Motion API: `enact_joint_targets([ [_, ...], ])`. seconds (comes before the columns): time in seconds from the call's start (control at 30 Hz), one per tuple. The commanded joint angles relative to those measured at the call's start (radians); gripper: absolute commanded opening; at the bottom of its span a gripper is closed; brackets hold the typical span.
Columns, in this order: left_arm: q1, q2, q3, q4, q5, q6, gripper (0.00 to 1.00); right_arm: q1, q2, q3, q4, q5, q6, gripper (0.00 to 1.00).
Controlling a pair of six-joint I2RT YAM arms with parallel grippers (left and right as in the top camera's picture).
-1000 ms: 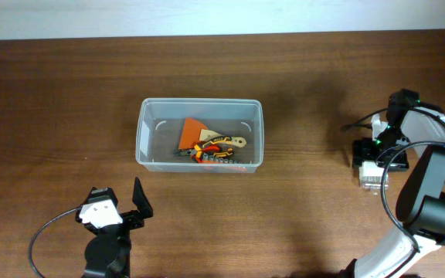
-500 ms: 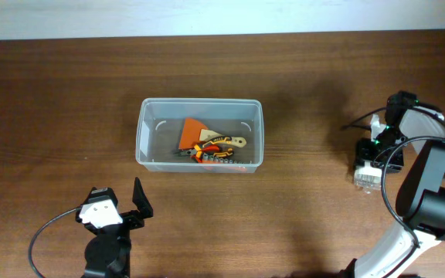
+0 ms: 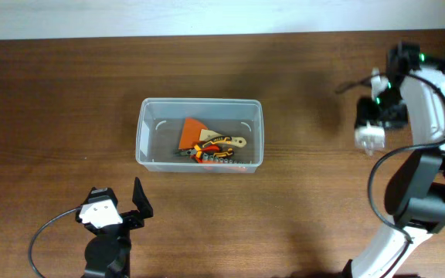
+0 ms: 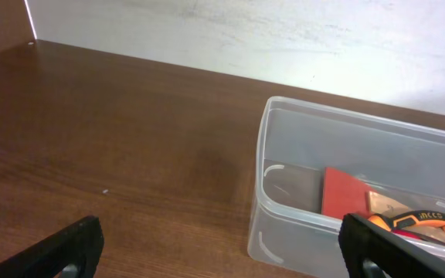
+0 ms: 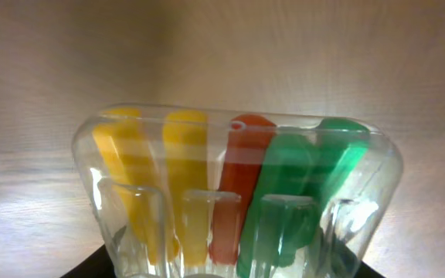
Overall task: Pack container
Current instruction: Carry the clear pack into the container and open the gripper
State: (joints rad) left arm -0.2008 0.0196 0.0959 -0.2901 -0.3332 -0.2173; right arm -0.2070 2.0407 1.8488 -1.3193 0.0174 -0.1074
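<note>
I should swing my right gripper across next, lower the case [image 3: 368, 136] onto the bin's scraper and pliers [image 3: 197, 142] and let go, because they are to the gripper's left in the overhead view.
The container [image 3: 140, 133] is a large clear plastic bin at the table's middle, also in the left wrist view [image 4: 263, 154]. It holds an orange scraper [image 3: 191, 132] and pliers with yellow and orange handles [image 3: 213, 152]. My right gripper [image 3: 378, 117] is at the far right, well apart from the bin, shut on a small clear case [image 3: 368, 136]. The case fills the right wrist view [image 5: 238, 193], showing yellow, red and green bits. My left gripper [image 3: 116, 210] is open and empty near the front edge, left of and in front of the bin.
The brown wooden table [image 3: 52, 100] extends on all sides of the bin. A pale wall [image 4: 284, 31] runs along the table's far edge. Cables trail from the right arm [image 3: 408, 224] at the right side.
My right gripper has moved toward the far edge of the table with the small clear case in it. The left arm and the bin have not moved.
</note>
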Motion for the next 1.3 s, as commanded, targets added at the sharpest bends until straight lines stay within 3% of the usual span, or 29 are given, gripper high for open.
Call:
enact_joint_targets([
  [0.0, -0.004, -0.006, -0.003, -0.002, -0.004, 0.009, 0.99, 0.117, -0.02, 0.198, -0.053, -0.011, -0.011, 0.51],
  [0.23, -0.004, -0.006, -0.003, -0.002, -0.004, 0.009, 0.99, 0.397, -0.02, 0.454, -0.084, -0.013, -0.151, 0.51],
  [0.37, -0.004, -0.006, -0.003, -0.002, -0.004, 0.009, 0.99, 0.555, -0.02, 0.468, -0.061, -0.013, -0.23, 0.51],
  [0.67, -0.004, -0.006, -0.003, -0.002, -0.004, 0.009, 0.99, 0.816, 0.025, 0.443, -0.007, -0.012, -0.233, 0.51],
  [1.27, -0.004, -0.006, -0.003, -0.002, -0.004, 0.009, 0.99, 0.913, 0.345, 0.442, -0.007, -0.014, -0.307, 0.51],
])
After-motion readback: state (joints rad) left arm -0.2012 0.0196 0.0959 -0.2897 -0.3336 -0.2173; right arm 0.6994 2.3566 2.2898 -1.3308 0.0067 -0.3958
